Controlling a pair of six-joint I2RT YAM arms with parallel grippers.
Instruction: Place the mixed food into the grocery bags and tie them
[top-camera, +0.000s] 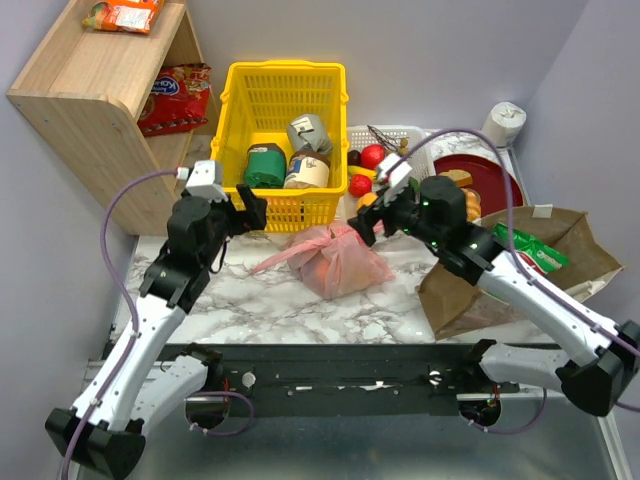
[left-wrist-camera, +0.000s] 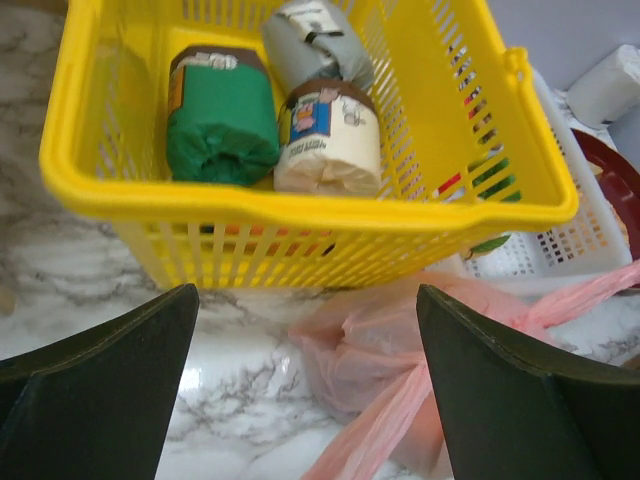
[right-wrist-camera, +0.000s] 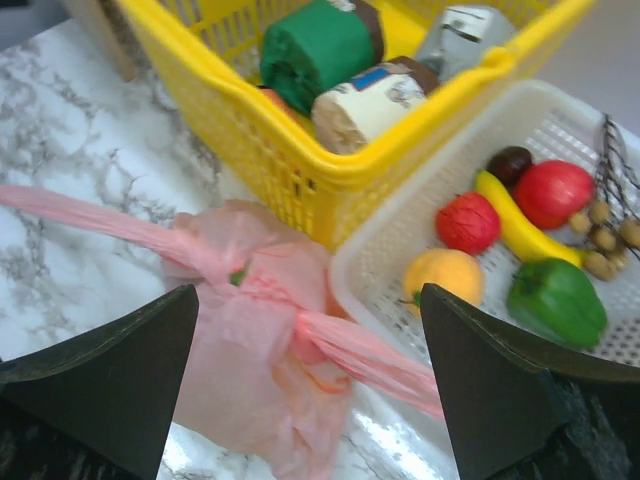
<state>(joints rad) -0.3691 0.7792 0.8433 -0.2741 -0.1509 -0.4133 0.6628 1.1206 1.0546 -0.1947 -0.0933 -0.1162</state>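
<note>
My right gripper lowers across onto that gathered twist (top-camera: 329, 241) (right-wrist-camera: 262, 288) next, since the pink bag's handles twist together below and to the left in the top view.
The pink plastic bag (top-camera: 335, 260) lies bunched on the marble in front of the yellow basket. Its handles are twisted together on top, with ends trailing left and right. It also shows in the left wrist view (left-wrist-camera: 375, 350) and the right wrist view (right-wrist-camera: 255, 350). My left gripper (top-camera: 250, 208) is open and empty, just left of the bag (left-wrist-camera: 305, 400). My right gripper (top-camera: 366, 226) is open and empty above the bag's right side (right-wrist-camera: 305, 400). The brown paper bag (top-camera: 570, 270) lies at the right with the green crisp packet (top-camera: 535, 250) in its mouth. The bag's contents are partly visible.
The yellow basket (top-camera: 285, 75) holds soft packs. A white tray (right-wrist-camera: 400, 225) behind the pink bag holds an orange fruit (right-wrist-camera: 445, 275), a banana (right-wrist-camera: 515, 228), red fruits and a green pepper. A red plate (top-camera: 492, 175), a paper roll (top-camera: 505, 120) and a wooden shelf (top-camera: 95, 95) stand around.
</note>
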